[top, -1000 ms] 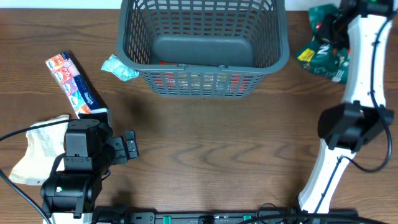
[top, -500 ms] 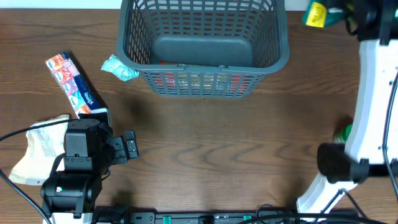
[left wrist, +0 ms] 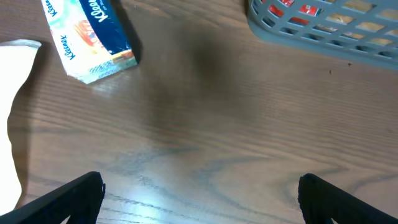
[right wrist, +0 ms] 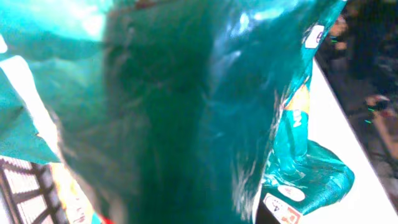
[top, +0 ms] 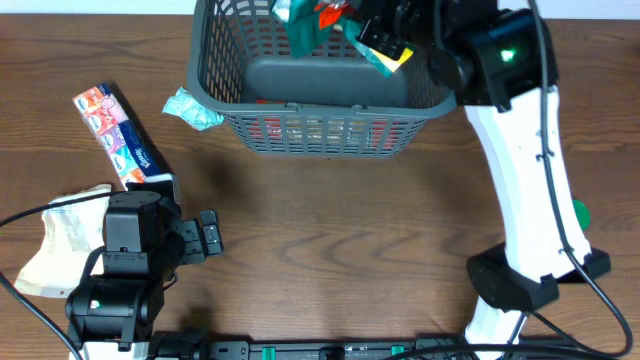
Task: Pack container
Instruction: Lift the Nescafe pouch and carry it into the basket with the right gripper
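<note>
My right gripper still holds the green packet above the container's open top (top: 322, 76), so it will next move down into the container, slightly left in the overhead view.
The container (top: 330, 112), a large dark grey slotted basket, stands at the back middle of the table; its near corner shows in the left wrist view (left wrist: 323, 31). My right gripper (top: 375, 30) is over the container's open top, shut on a green packet (top: 300, 30) that hangs above the inside. That green packet (right wrist: 186, 112) fills the right wrist view and hides the fingers. Red and yellow packets (top: 320, 130) show through the front lattice. My left gripper (top: 210, 237) is open and empty at the front left, above bare wood (left wrist: 202, 199).
A Kleenex tissue pack (top: 118, 135) lies at the left, also seen in the left wrist view (left wrist: 93, 37). A small teal packet (top: 192, 108) lies by the container's left corner. A white bag (top: 62, 245) lies at the front left. A small green item (top: 578, 212) peeks from behind the right arm.
My right arm has swung left from the table's back right corner to over the container, carrying the green packet. The left arm has not moved.
</note>
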